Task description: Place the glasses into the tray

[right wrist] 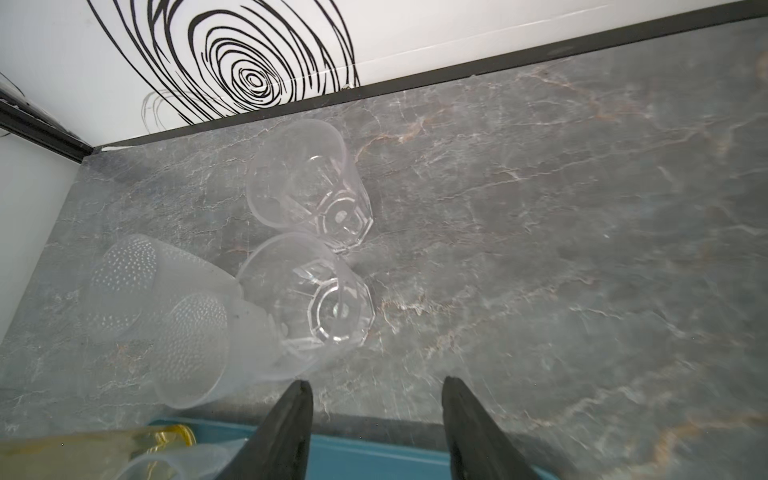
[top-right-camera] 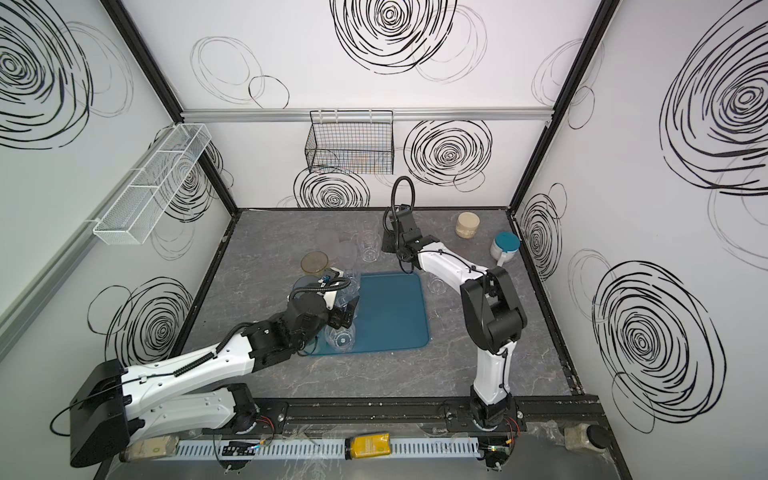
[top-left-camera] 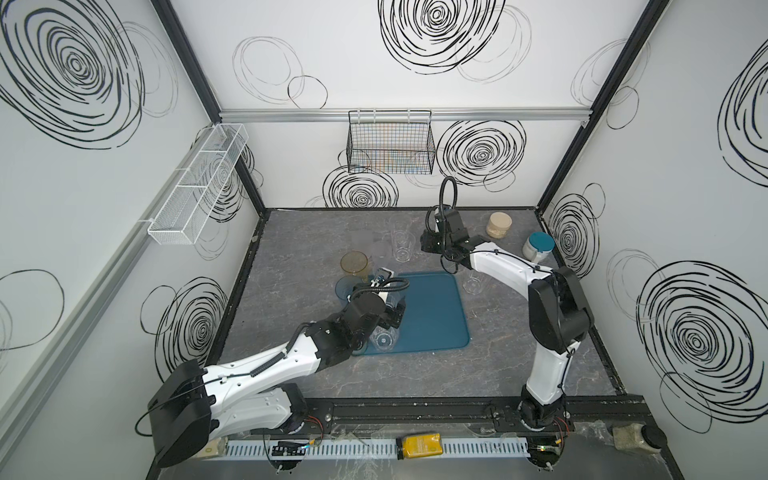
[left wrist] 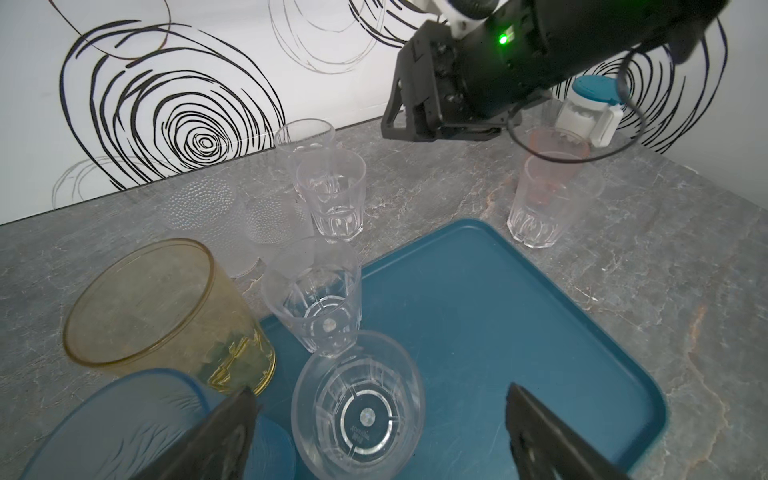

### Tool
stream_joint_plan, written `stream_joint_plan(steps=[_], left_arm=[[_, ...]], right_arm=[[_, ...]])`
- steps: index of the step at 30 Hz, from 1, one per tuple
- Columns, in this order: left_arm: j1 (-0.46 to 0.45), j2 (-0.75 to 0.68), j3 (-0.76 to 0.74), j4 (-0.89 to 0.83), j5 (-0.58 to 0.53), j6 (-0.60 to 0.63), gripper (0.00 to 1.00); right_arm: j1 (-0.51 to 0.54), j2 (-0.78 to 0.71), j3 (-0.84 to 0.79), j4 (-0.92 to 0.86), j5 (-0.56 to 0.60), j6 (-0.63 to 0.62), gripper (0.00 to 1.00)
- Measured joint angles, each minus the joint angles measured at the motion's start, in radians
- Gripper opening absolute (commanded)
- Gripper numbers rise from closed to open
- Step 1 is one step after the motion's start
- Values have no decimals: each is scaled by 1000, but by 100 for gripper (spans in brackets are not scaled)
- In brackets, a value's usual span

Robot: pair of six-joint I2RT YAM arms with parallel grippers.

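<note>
My right gripper should move next toward the nearer clear glass behind the tray and go down over its facing rim, because a frosted glass is close against its other side.
The dark teal tray lies mid-table. A clear faceted glass stands on it between the spread fingers of my left gripper, untouched on both sides. A second clear glass stands at the tray's far left corner and a third at its near left corner. Off the tray stand an amber glass, a blue glass, two frosted glasses and two clear ones. My right gripper hovers open and empty just behind the tray's far edge.
A clear glass stands right of the tray, with a pink glass behind it. A beige jar and a white cup with teal lid stand at the back right. A wire basket hangs on the back wall.
</note>
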Motion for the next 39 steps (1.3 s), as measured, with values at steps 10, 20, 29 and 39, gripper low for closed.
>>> stream_joint_plan(steps=[10, 20, 29, 39], left_arm=[[135, -106, -54, 9, 33, -33, 96], [169, -133, -68, 8, 53, -54, 96], [169, -164, -68, -12, 47, -64, 96], [220, -219, -84, -14, 35, -66, 96]], right_arm=[[4, 249, 264, -46, -34, -8, 49], [-10, 345, 364, -135, -6, -19, 9], [-11, 169, 185, -158, 78, -42, 2], [28, -277, -158, -151, 151, -53, 1]])
